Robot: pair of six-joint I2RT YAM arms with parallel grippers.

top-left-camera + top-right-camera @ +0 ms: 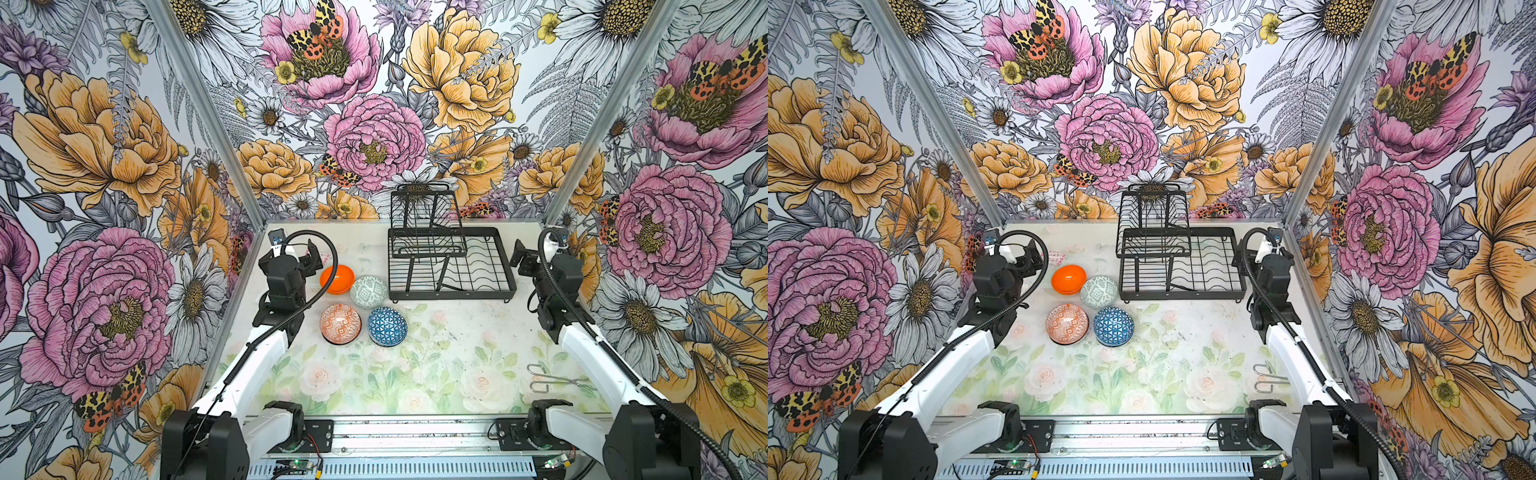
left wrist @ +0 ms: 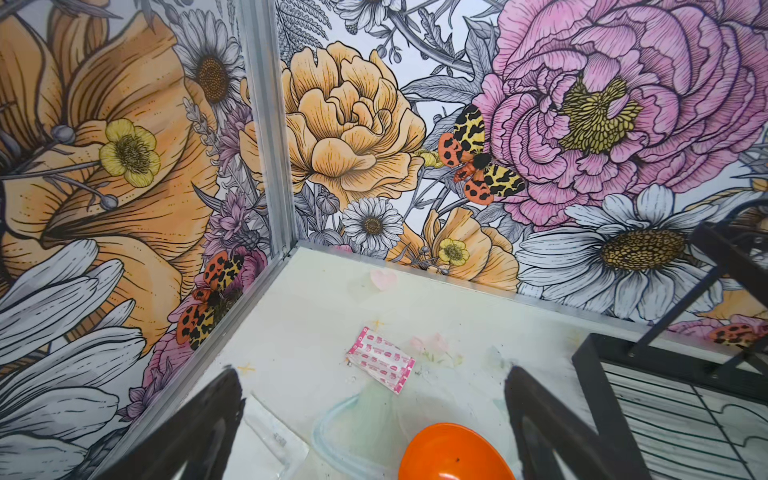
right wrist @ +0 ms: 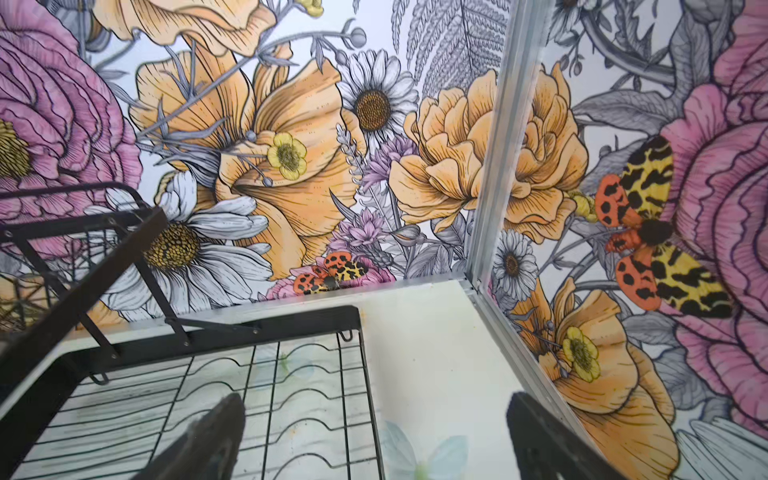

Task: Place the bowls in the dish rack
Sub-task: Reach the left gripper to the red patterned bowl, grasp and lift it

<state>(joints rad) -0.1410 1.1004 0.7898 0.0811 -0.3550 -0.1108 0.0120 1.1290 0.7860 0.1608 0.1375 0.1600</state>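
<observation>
The left gripper should next draw back, tilt its fingers down and lower onto the orange-white bowl's rim [image 1: 322, 321] opposite the blue-white bowl, since the bare tabletop leaves room there.
Several bowls sit on the table left of the dish rack [image 1: 453, 294] [image 1: 1183, 296]: a plain orange bowl [image 1: 337, 279] [image 1: 1069, 279], a grey-green patterned one [image 1: 368, 292], an orange-white one [image 1: 340, 324] and a blue-white geometric one [image 1: 387, 326]. The rack is black wire with a raised basket tier and holds nothing. My left gripper [image 1: 309, 259] [image 2: 374, 374] hangs open just left of the orange bowl [image 2: 453, 453], above the table. My right gripper [image 1: 523, 259] [image 3: 374, 397] hangs open over the rack's right edge [image 3: 365, 374], empty.
Metal tongs [image 1: 557, 378] lie at the front right of the table. A pink bandage wrapper [image 2: 380, 359] and a clear packet [image 2: 270, 432] lie near the back left corner. Flowered walls close in the back and both sides.
</observation>
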